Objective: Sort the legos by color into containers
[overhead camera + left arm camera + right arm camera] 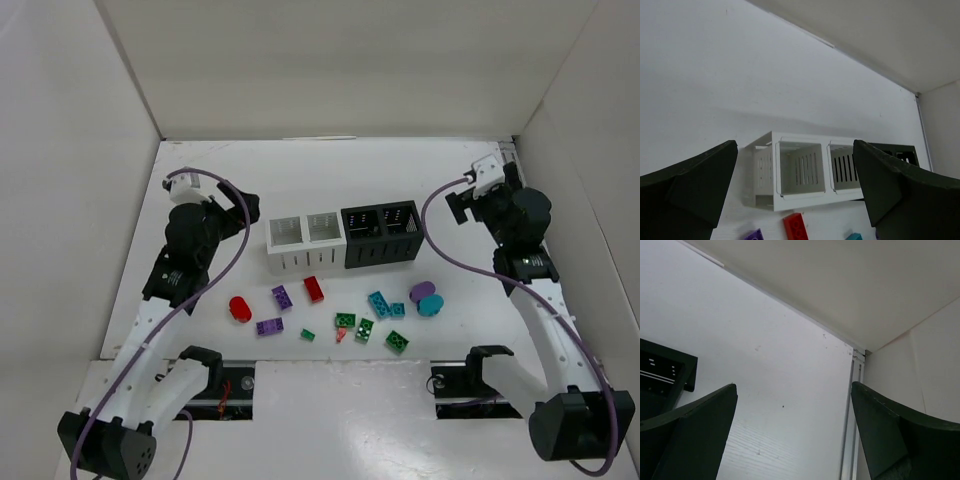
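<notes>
The longer teal brick lies below my right gripper, to its left in the top view, so the gripper moves back, across and down onto it next.
The four containers stand in a row mid-table: two white bins (303, 232) on the left, two black bins (381, 224) on the right, all looking empty. The legos lie loose in front of them: a red round piece (240, 308), a red brick (314, 289), purple bricks (282, 296), green bricks (364, 330), teal bricks (379, 304), and a purple round (422, 292) and a teal round (431, 305). My left gripper (243, 208) is open and empty, left of the white bins (800, 170); the red brick (795, 226) shows below. My right gripper (458, 205) is open and empty, right of the black bins (660, 375).
White walls enclose the table on the left, back and right. The right wall's corner strip (850, 415) is close to my right gripper. Purple cables loop off both arms. Two black clamps (200, 360) sit at the near edge.
</notes>
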